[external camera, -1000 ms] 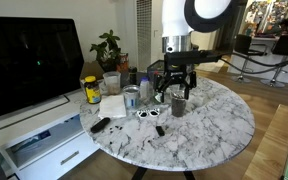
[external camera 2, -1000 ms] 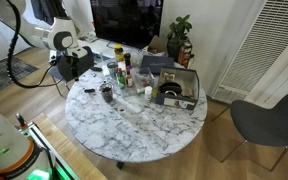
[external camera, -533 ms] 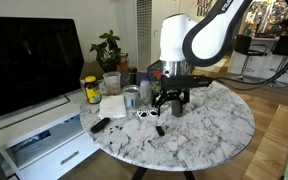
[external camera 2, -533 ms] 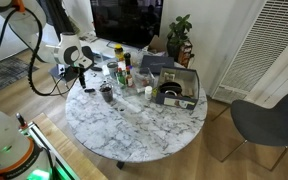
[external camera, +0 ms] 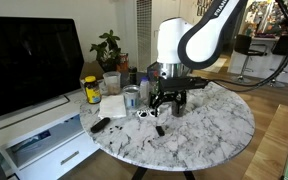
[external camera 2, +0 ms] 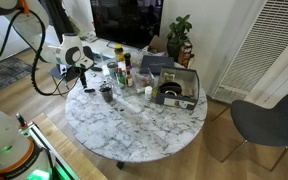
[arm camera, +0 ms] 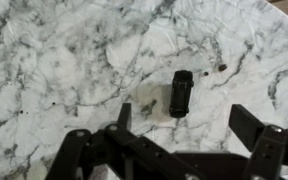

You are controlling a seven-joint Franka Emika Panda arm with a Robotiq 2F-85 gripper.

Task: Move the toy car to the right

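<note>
My gripper lowers its open fingers next until they straddle the long sides of the toy car, which lies below, already between the lines of the fingertips.
The toy car is a small black car lying on the white marble table. In the wrist view it sits just ahead of my gripper, between the lines of the two fingers, about midway. My gripper is open and empty, hovering above the table and not touching the car. In both exterior views the gripper hangs over the table, with a small dark item, likely the car, on the marble beneath it.
The round marble table carries a yellow-lidded jar, a white cloth, a metal cup, a black remote, bottles and an open grey box with something black in it. A TV and a chair stand nearby.
The arm has swung in and come down toward the table over the last second, bringing the open gripper over the car. It has barely moved in the last half second.
</note>
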